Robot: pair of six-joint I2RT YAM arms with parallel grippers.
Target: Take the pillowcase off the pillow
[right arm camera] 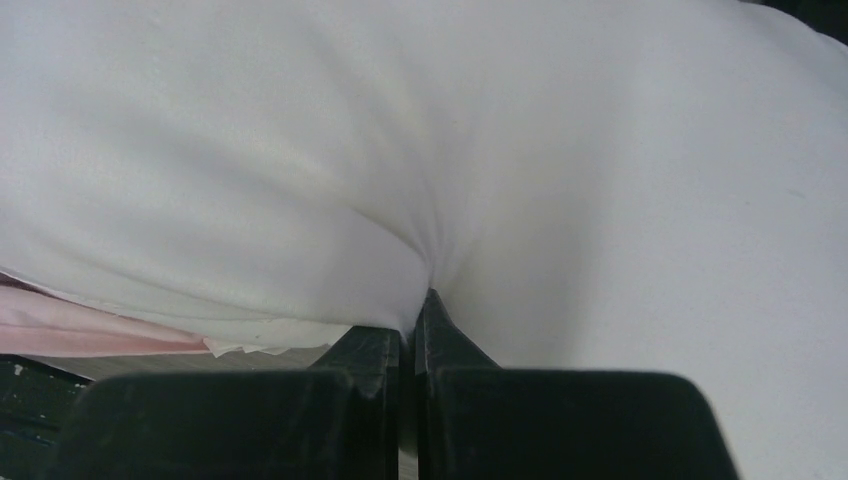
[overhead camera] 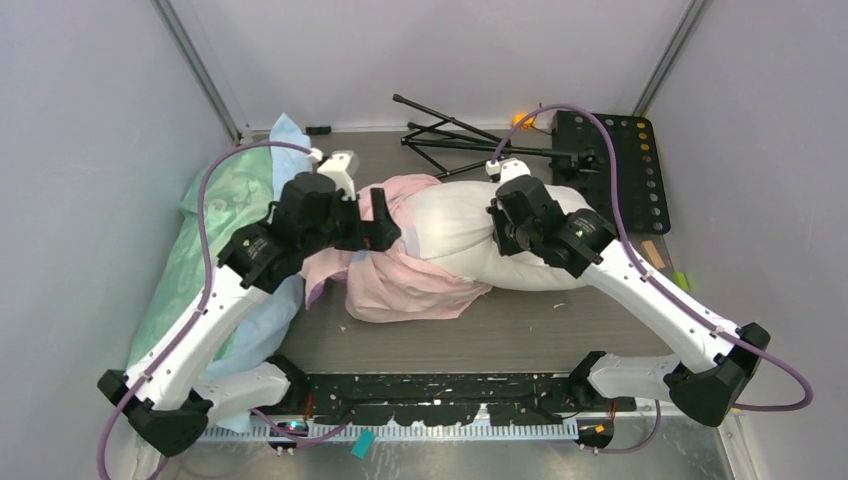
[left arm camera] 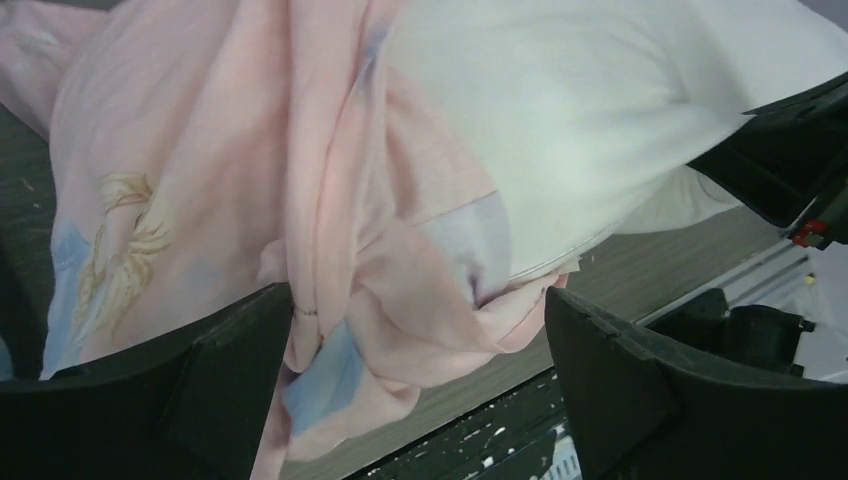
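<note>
My right gripper draws to the right in the top view next, toward the pillow's bare end point(overhead camera: 572, 199), and releases. The pillowcase point(overhead camera: 400, 285) still covers the opposite end of the pillow.
The white pillow point(overhead camera: 460, 230) lies across the table's middle, most of it bare. The pale pink pillowcase point(overhead camera: 400, 285) is bunched over its left end and spills toward the front. My left gripper point(overhead camera: 385, 232) is open, its fingers point(left arm camera: 230, 370) on either side of a hanging fold of the pillowcase point(left arm camera: 400, 300), not closed on it. My right gripper point(overhead camera: 505, 228) is shut, pinching a fold of the pillow's white cloth point(right arm camera: 430, 200); the cloth puckers at the fingertips point(right arm camera: 385, 345). The pillow's corner point(left arm camera: 560, 130) shows in the left wrist view.
Mint green patterned bedding point(overhead camera: 215, 230) and light blue bedding point(overhead camera: 270, 320) lie along the left side. A black folded tripod point(overhead camera: 450, 140) and a black perforated plate point(overhead camera: 620, 165) sit at the back right. A black rail point(overhead camera: 440, 385) runs along the front edge.
</note>
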